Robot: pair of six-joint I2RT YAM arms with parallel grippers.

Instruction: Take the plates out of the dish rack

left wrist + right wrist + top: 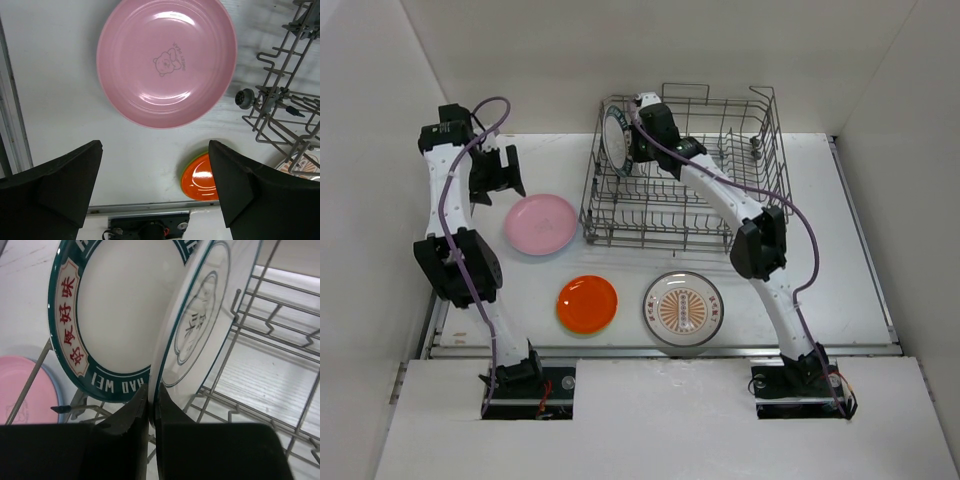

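Note:
Next, my right gripper needs to lift the white plate up clear of rack wires close beside it, swing back, and tilt it down flat onto the orange sunburst plate point(683, 309).
The grey wire dish rack point(660, 240) stands at the back middle of the table. My right gripper point(638, 150) reaches into its left end. In the right wrist view it point(152, 405) is shut on the lower rim of a white plate with a thin teal line point(205, 325), which stands upright in the rack. A plate with a dark green rim point(115, 315) stands just behind it and shows from above point(613, 140). My left gripper point(495, 175) is open and empty above the pink plate point(541, 223), also in the left wrist view point(166, 60).
An orange plate point(587, 303) on a lime green one and an orange sunburst plate point(684, 307) lie near the front edge. The left wrist view shows the orange plate point(200, 177) and the rack's corner point(285, 100). Rack wires point(231, 399) run close beside the gripped plate.

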